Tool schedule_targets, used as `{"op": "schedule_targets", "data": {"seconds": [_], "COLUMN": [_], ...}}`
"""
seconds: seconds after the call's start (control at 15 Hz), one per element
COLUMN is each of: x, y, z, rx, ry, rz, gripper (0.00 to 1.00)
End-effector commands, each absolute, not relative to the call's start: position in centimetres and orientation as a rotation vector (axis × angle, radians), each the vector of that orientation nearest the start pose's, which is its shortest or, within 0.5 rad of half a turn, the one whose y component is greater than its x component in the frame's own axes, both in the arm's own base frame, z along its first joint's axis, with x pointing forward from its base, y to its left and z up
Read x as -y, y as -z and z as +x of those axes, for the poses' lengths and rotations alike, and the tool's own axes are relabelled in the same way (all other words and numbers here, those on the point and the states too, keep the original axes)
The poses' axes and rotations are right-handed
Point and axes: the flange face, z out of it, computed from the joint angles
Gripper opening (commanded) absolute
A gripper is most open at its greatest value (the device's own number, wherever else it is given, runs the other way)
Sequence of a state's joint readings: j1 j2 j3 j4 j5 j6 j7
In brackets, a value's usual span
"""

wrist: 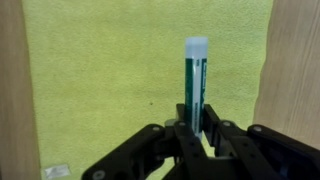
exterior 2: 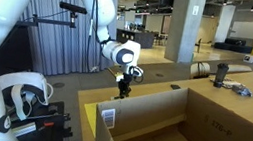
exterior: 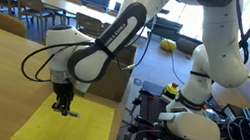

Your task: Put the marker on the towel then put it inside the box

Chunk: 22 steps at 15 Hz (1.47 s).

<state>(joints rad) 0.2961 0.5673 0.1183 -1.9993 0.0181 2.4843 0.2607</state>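
Note:
My gripper moves down a little next, then releases the marker on the open middle of the yellow towel (exterior: 80, 129).
My gripper (wrist: 192, 128) is shut on the marker (wrist: 195, 80), a thin green stick with a pale cap that points away from the jaws. In the wrist view the marker hangs over the yellow towel (wrist: 110, 70). In an exterior view the gripper (exterior: 61, 108) sits just above the towel (exterior: 80, 129), with the marker (exterior: 71, 113) sticking out sideways from the fingers. In an exterior view the gripper (exterior 2: 122, 88) hovers behind the far wall of the brown cardboard box (exterior 2: 151, 110), which is open and bears a white label (exterior 2: 108, 116). The towel is partly hidden there.
The towel lies on a wooden table (exterior: 0, 60). The robot base and cables (exterior: 193, 121) stand beside the table. A small white scrap (wrist: 55, 171) lies at the towel's edge. Dark objects (exterior 2: 228, 84) sit on a far table.

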Motion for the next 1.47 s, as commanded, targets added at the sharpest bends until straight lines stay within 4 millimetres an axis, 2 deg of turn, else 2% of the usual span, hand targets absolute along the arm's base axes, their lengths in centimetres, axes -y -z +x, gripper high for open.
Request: {"op": "schedule_targets", "data": {"seconds": [0.0, 0.27, 0.93, 1.0, 1.07, 1.4], "x": [-20.8, -20.3, -22.7, -22.8, -22.9, -22.7], "y": [-17.6, -17.3, -14.6, -14.2, -13.8, -14.3], "z": [55.6, 56.4, 56.4, 56.3, 56.4, 56.1], "rx": [0.232, 0.224, 0.171, 0.163, 0.151, 0.136], "ry": [-0.196, -0.238, -0.324, -0.327, -0.330, -0.321], "rz": [-3.121, -3.177, -3.181, -3.180, -3.182, -3.172], "gripper": [0.09, 0.09, 0.11, 0.35, 0.45, 0.81]}}
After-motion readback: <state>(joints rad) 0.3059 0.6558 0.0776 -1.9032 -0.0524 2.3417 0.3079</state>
